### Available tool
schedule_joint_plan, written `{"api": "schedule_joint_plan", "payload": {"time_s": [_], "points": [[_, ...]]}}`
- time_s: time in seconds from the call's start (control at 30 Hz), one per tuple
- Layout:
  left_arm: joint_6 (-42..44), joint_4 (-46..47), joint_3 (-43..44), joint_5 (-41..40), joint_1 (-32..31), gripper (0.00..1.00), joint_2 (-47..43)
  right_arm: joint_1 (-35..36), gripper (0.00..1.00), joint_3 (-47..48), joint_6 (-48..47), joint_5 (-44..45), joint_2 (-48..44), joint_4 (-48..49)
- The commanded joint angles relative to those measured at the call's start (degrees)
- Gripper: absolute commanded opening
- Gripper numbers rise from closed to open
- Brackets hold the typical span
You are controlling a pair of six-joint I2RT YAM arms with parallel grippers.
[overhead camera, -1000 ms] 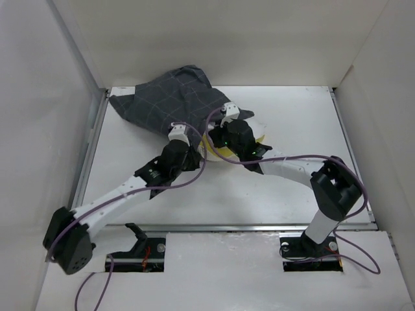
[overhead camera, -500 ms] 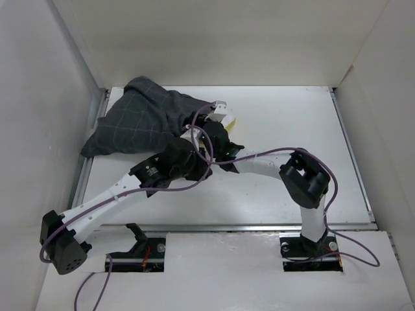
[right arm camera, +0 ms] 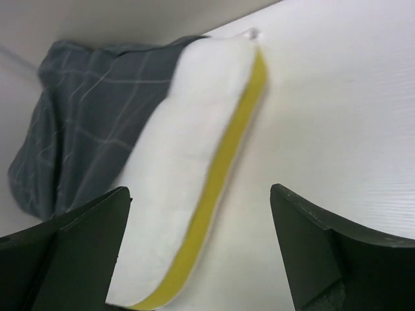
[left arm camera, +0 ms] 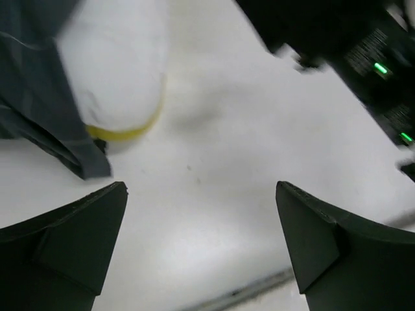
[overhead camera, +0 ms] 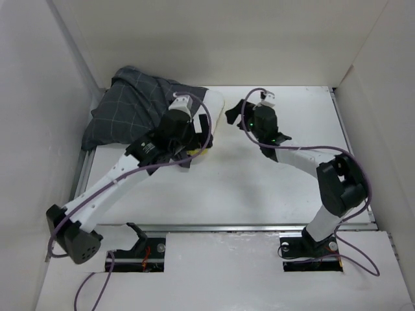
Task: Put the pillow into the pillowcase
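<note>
I will move my left gripper outward over the cream pillow (overhead camera: 214, 109) and down onto the farther part of the pillowcase's edge, because the pillow sticks out past it.
The dark grey grid-patterned pillowcase (overhead camera: 126, 110) lies bunched at the back left corner. The cream pillow (overhead camera: 214, 109) with its yellow edge band sticks out of the pillowcase's right end; the rest of it is hidden inside. My left gripper (overhead camera: 200, 139) is open just in front of that exposed end and holds nothing. In the left wrist view the pillow (left arm camera: 120, 71) and pillowcase (left arm camera: 35, 97) sit at the upper left, beyond the open left gripper (left arm camera: 201, 188). My right gripper (overhead camera: 233, 113) is open to the right of the pillow, apart from it. Its wrist view shows the pillow (right arm camera: 188, 162), the pillowcase (right arm camera: 84, 123) and the empty right gripper (right arm camera: 200, 188).
White enclosure walls stand close behind and to the left of the pillowcase. A metal rail (overhead camera: 86, 165) runs along the table's left edge. The right arm's black wrist with green lights (left arm camera: 363, 45) is close across from my left gripper. Bare white table (overhead camera: 285, 181) spreads to the right and front.
Both grippers were shut at the pillowcase mouth and now stand open, having let go. The pillowcase with the pillow has shifted left and back. The right gripper has drawn back to the right.
</note>
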Motion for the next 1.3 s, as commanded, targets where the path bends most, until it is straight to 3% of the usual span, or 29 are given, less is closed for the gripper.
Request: {"api": "schedule_joint_plan", "payload": {"time_s": [0.0,0.07,0.3,0.47,0.6,0.63,0.73,0.77,0.83,0.87,0.9,1.07,1.13,1.2,1.27], "points": [[2.65,0.80,6.78,-11.05,5.35,0.99,7.51,-4.52,0.94,-2.04,0.23,-7.41,-2.15,-2.54],[4.33,0.79,13.08,-13.61,9.38,0.99,15.30,-5.86,0.94,-2.04,-0.73,-7.96,-2.15,-3.86],[14.88,-5.88,35.31,-16.15,14.58,0.96,40.97,-9.47,0.94,6.04,-3.81,-15.41,4.42,-7.99],[17.61,-11.06,45.36,-19.13,16.52,0.90,51.72,-9.99,0.94,12.46,-4.43,-21.66,10.93,-7.99],[18.22,-12.48,50.73,-20.91,18.11,0.71,57.80,-9.99,0.95,16.93,-3.91,-26.76,17.17,-6.85],[18.22,-12.48,51.35,-21.51,18.63,0.58,59.37,-9.99,0.95,17.82,-3.91,-27.72,19.53,-6.24],[17.43,-13.80,53.29,-23.54,18.63,0.37,60.79,-7.80,0.95,21.60,-3.91,-30.71,22.88,-5.19],[17.43,-13.28,53.29,-23.54,18.63,0.20,60.79,-7.10,0.95,22.82,-3.91,-31.59,25.16,-5.18],[17.43,-12.48,53.90,-22.59,18.63,0.00,60.79,-4.99,0.95,26.68,-4.43,-33.35,27.54,-4.31],[17.95,-12.48,54.77,-21.36,18.63,0.00,60.79,-4.29,0.93,28.10,-5.04,-33.36,29.99,-4.30],[18.48,-11.52,54.78,-19.95,18.63,0.00,60.79,-3.67,0.90,29.68,-5.05,-33.88,31.23,-3.69],[23.23,-8.17,56.44,-8.96,15.48,0.00,56.67,-3.05,0.00,36.01,-4.44,-39.86,35.73,6.05],[25.51,-8.17,59.77,-3.35,12.94,0.00,54.82,-3.05,0.00,33.23,-4.43,-40.56,32.76,11.05],[27.35,-8.17,61.28,4.01,9.78,0.00,52.63,-3.05,0.00,20.09,-4.43,-40.56,26.02,22.95],[27.97,-7.56,62.60,6.68,7.13,0.00,51.04,-3.05,0.00,17.07,-4.43,-41.09,21.51,29.25]]}}
